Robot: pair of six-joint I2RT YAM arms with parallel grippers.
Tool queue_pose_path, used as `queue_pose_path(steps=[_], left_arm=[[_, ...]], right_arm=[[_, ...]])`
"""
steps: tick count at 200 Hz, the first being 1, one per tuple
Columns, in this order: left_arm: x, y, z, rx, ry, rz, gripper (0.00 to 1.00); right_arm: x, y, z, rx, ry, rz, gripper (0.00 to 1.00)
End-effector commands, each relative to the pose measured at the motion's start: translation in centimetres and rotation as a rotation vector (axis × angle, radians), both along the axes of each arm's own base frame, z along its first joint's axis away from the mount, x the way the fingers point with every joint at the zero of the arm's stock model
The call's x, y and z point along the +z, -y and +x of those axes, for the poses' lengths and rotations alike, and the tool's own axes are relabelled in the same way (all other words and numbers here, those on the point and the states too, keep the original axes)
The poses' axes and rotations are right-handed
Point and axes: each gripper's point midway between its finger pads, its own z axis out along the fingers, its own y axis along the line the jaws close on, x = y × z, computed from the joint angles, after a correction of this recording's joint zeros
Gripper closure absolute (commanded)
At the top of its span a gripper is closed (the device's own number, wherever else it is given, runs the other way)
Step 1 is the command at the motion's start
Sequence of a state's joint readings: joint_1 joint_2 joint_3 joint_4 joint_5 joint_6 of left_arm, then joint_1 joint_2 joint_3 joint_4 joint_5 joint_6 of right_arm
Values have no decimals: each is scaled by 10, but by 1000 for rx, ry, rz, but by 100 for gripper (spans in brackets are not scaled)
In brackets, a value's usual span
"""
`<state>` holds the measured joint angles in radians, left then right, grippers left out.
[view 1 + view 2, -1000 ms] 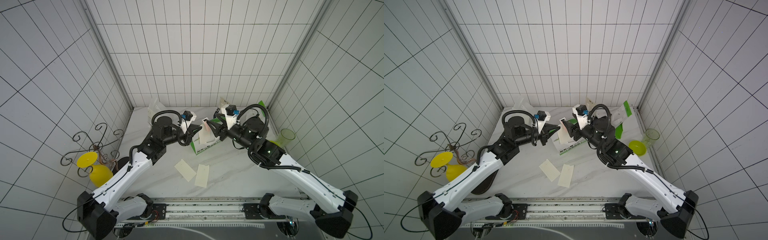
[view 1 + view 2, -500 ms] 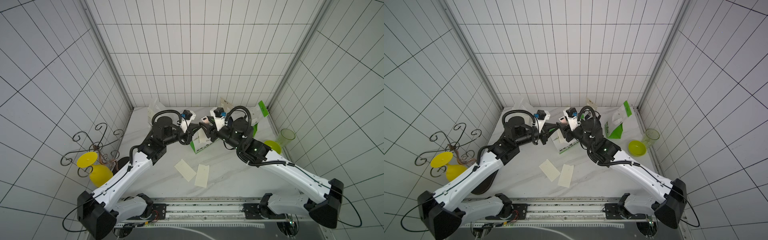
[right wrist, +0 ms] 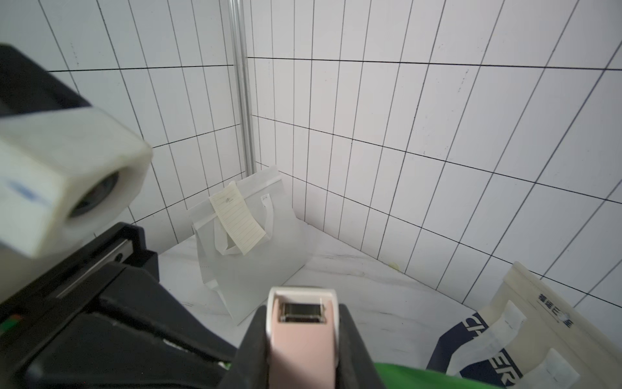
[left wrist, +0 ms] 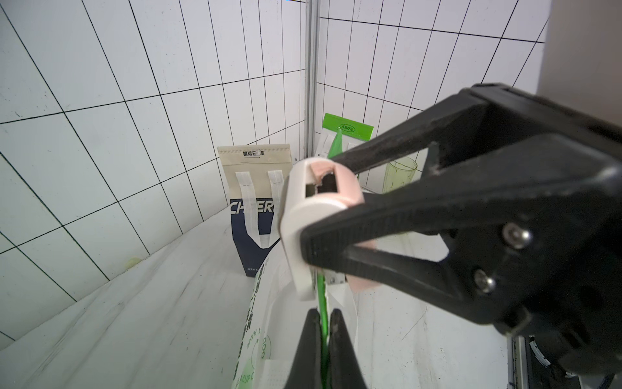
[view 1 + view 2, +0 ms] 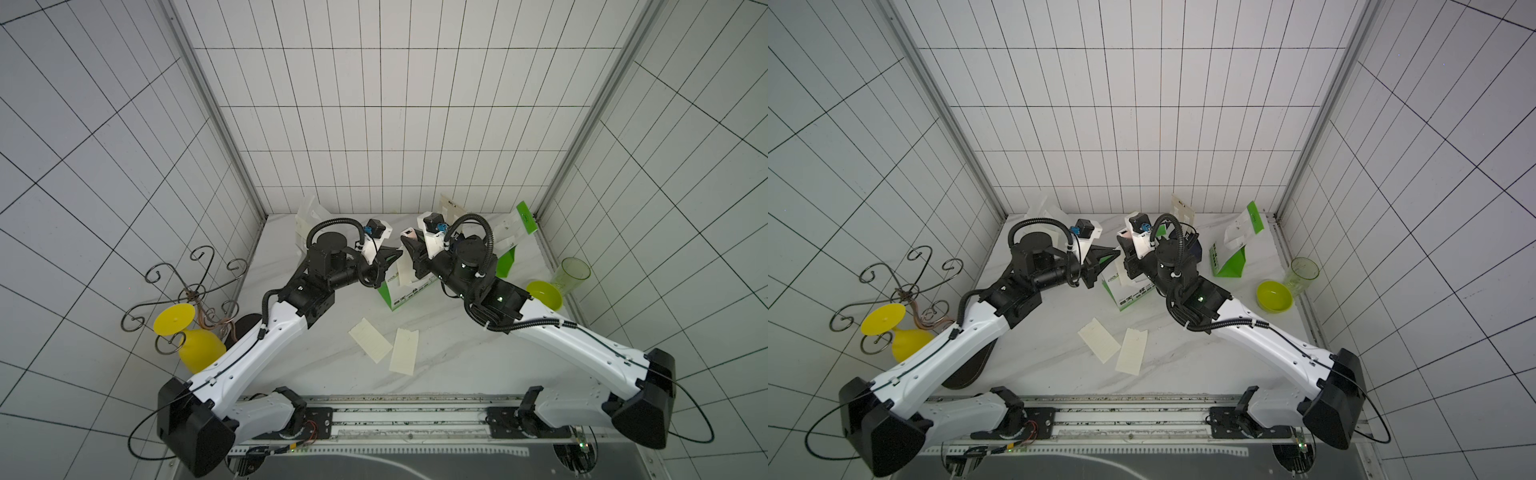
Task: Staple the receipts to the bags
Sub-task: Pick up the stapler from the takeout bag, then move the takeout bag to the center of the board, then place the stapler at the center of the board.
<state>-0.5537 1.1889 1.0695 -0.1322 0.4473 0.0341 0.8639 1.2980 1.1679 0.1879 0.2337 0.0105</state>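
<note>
The white bag has a receipt on it, so the left gripper will next move the held bag outward to the tabletop [image 5: 357, 289] next to the white bag and let go of its edge.
A green-and-white bag [image 5: 405, 291] [image 5: 1129, 293] stands mid-table. My left gripper [image 4: 324, 316] [image 5: 397, 253] is shut on the bag's green top edge, and a pale slip [image 4: 345, 303] lies against that edge. My right gripper [image 3: 303, 323] [image 4: 319, 202] is shut on a pink-and-white stapler [image 3: 303, 343] [image 4: 313, 215], whose mouth straddles the same edge just beyond the left fingertips. Two loose receipts [image 5: 370, 338] [image 5: 404, 350] lie flat on the table nearer the front. The white bag [image 3: 255, 256] in the back left corner carries a receipt [image 3: 237, 220].
A navy bag [image 4: 255, 232] stands near the back wall, and a second green-and-white bag [image 5: 509, 249] stands at the back right. A green cup [image 5: 573, 274] and a green bowl [image 5: 542, 293] sit by the right wall. A wire stand [image 5: 187, 286] and a yellow glass [image 5: 199, 345] are at the left.
My right arm has swung left with the stapler, up to the bag's top edge beside the left gripper. The left arm and the bag have stayed in place.
</note>
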Motion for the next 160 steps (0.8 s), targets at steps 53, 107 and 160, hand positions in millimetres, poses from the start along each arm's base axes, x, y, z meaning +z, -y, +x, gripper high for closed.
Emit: queue_pose_path(steps=[53, 107, 160], left_arm=[[8, -17, 25, 95, -9, -42, 100], [10, -49, 65, 208, -14, -86, 100], [-13, -94, 141, 423, -36, -171, 100]], right_arm=[[64, 58, -10, -124, 105, 182, 100], [36, 84, -24, -113, 34, 209, 100], [-6, 90, -27, -122, -41, 162, 100]])
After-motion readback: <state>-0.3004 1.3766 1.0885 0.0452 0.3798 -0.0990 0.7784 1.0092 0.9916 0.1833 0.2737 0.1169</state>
